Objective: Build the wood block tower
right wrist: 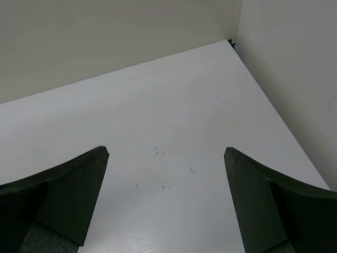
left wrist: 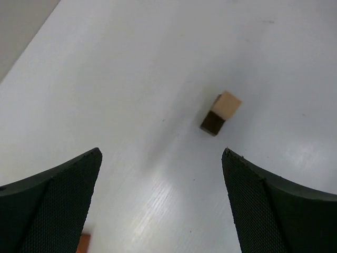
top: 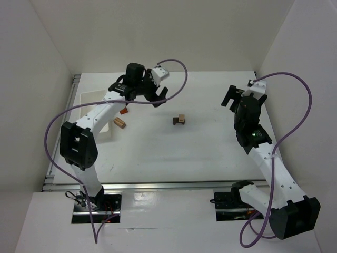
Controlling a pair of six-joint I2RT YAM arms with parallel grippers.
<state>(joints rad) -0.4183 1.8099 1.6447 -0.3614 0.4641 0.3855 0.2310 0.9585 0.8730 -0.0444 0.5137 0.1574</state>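
Next I will swing my left gripper to the left in the top view and come down, empty and open, just outward of the orange-red piece [top: 125, 111].
The tower stands as a light tan cube [top: 181, 117] on a dark brown arch piece [top: 177, 122] at mid-table; the left wrist view shows the cube [left wrist: 228, 104] on the dark piece [left wrist: 212, 123] just beyond my fingertips. My left gripper [top: 159, 98] hovers up and left of the stack, open and empty [left wrist: 161, 154]. A loose tan block [top: 120, 123] and an orange-red piece [top: 125, 111] lie beside the left forearm; a sliver of orange [left wrist: 83, 243] shows by the left finger. My right gripper [top: 230, 98] is open over bare table [right wrist: 166, 152], far right of the stack.
A white tray [top: 89, 101] sits at the left edge, partly hidden by the left arm. White walls enclose the table on the left, back and right; the right wall [right wrist: 289, 63] is close to the right gripper. Purple cables loop above both arms.
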